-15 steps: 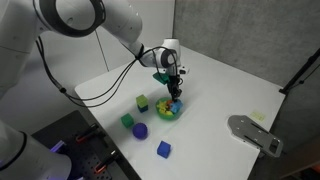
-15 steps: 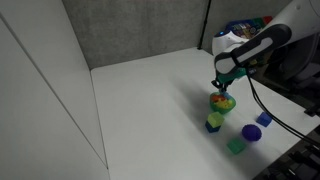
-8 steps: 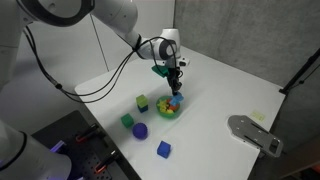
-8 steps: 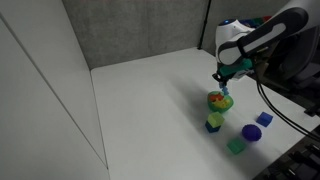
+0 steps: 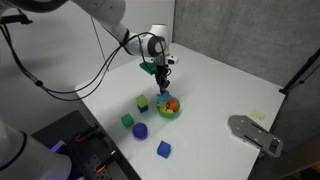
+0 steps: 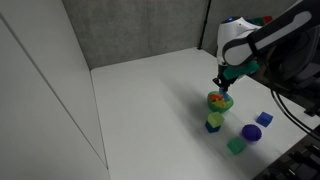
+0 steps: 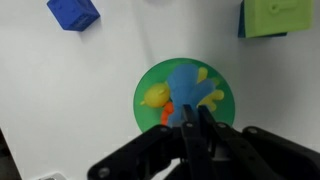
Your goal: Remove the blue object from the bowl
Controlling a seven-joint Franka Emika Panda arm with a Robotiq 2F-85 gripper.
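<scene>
My gripper is over the bowl (image 5: 171, 110) and next needs to move toward the stack of the lime-green block on the dark-blue block and release the light-blue object.
The green bowl (image 5: 171, 110) stands mid-table and also shows in an exterior view (image 6: 220, 101) and in the wrist view (image 7: 148, 78). It holds yellow and orange toy pieces (image 7: 155, 97). My gripper (image 5: 161, 90) hangs just above the bowl's left rim, its fingers (image 7: 193, 122) shut on the light-blue object (image 7: 188, 86). The object is lifted a little above the bowl. In an exterior view the gripper (image 6: 224, 86) is right over the bowl, and the blue object is hard to make out there.
A green block (image 5: 142, 102), a green cube (image 5: 127, 120), a dark purple ball (image 5: 140, 130) and a royal-blue cube (image 5: 163, 149) lie in front of the bowl. A grey device (image 5: 255, 133) sits at the table's right edge.
The gripper has risen from the bowl and shifted slightly left, carrying the light-blue object up with it. The bowl and the blocks have not moved.
</scene>
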